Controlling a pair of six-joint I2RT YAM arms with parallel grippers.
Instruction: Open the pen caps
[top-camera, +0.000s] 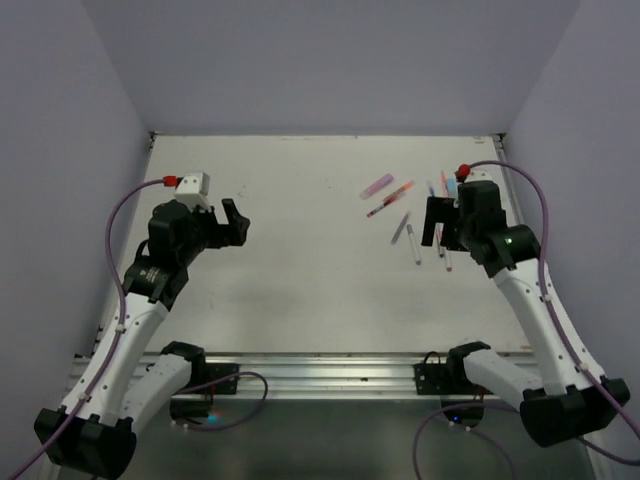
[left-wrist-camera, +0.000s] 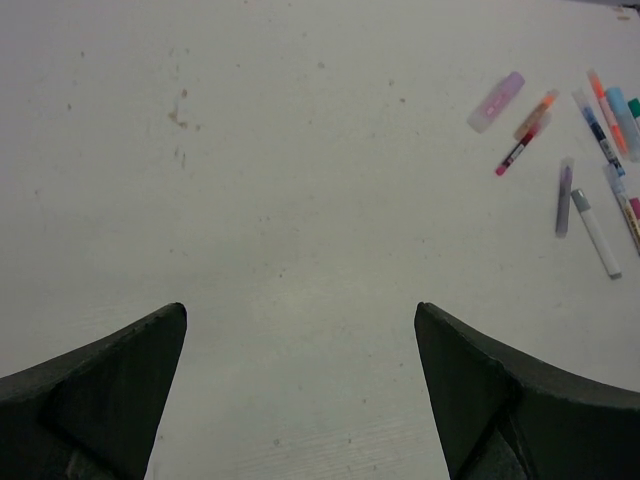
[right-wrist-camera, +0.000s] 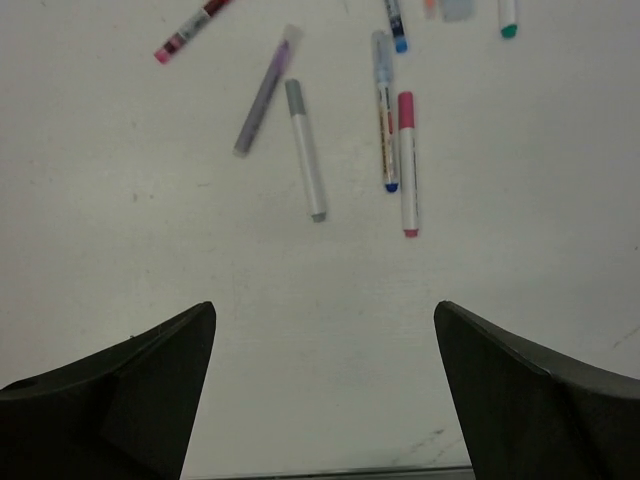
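My right gripper moves down and to the left in the top view onto the white pen's body (top-camera: 415, 249) (right-wrist-camera: 311, 175) next. The grey cap at the pen's far end stays free.
Several pens lie in a loose cluster at the table's right. In the top view I see a pink-purple marker (top-camera: 377, 186), an orange-red pen (top-camera: 390, 199), a purple pen (top-camera: 401, 227) and a white pen with a grey cap (top-camera: 414, 244). My right gripper (top-camera: 433, 222) is open and empty just above the cluster's right part. Its wrist view (right-wrist-camera: 325, 310) shows the purple pen (right-wrist-camera: 265, 92), the grey cap (right-wrist-camera: 294, 95), a blue-tipped pen (right-wrist-camera: 384, 110) and a red cap (right-wrist-camera: 406, 108), all ahead of the jaws. My left gripper (top-camera: 235, 222) is open and empty, far left of the pens (left-wrist-camera: 300, 312).
Grey walls close in the table on the left, back and right. A metal rail (top-camera: 330, 365) runs along the near edge by the arm bases. The left wrist view shows the pen cluster at its far right, with the pink-purple marker (left-wrist-camera: 496, 101) leftmost.
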